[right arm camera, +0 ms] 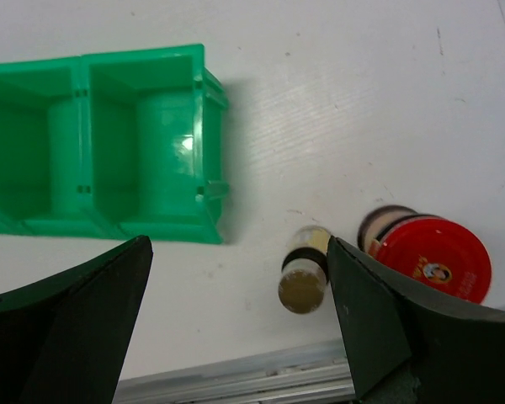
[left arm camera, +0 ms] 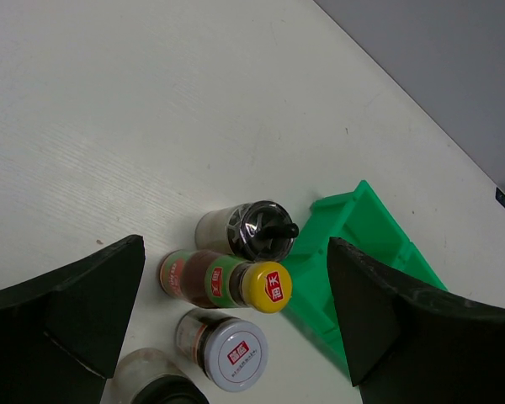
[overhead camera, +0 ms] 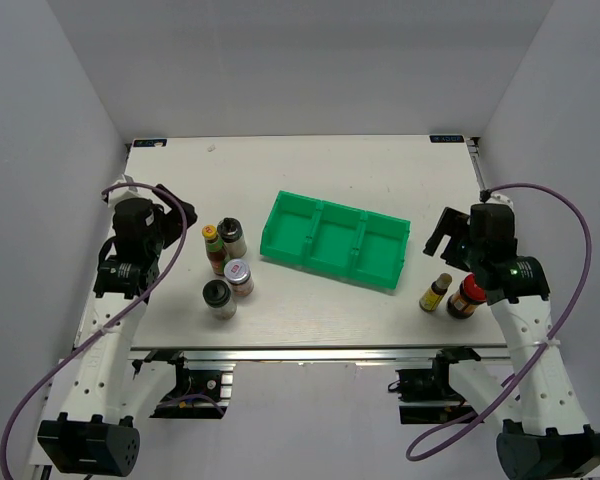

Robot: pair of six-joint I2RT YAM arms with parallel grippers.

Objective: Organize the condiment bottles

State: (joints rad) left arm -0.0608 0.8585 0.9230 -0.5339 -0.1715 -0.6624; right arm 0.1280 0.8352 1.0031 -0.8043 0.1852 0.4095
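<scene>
The slim sauce bottle stands below my right gripper and nearer my base, so next I will move that gripper down and back onto the bottle's neck.
Four condiment bottles stand in a cluster left of centre: a yellow-capped slim sauce bottle [overhead camera: 215,248] [left arm camera: 227,282], a black-capped shaker [overhead camera: 230,236] [left arm camera: 251,229], a silver-lidded jar [overhead camera: 239,277] [left arm camera: 227,349] and another black-capped shaker [overhead camera: 219,298] [left arm camera: 156,383]. Near the front right edge stand a second slim bottle [overhead camera: 436,292] [right arm camera: 303,273] and a red-lidded brown jar [overhead camera: 465,297] [right arm camera: 433,257]. My left gripper [overhead camera: 168,212] [left arm camera: 236,257] hovers open, left of the cluster and above it. The right gripper [overhead camera: 448,236] [right arm camera: 240,248] hangs open above the right pair, holding nothing.
A green three-compartment tray [overhead camera: 335,240] [left arm camera: 362,244] [right arm camera: 109,151] lies slanted at the table's middle, its compartments empty. The table's front metal edge [right arm camera: 261,374] runs just past the right pair. White walls close in the sides and back.
</scene>
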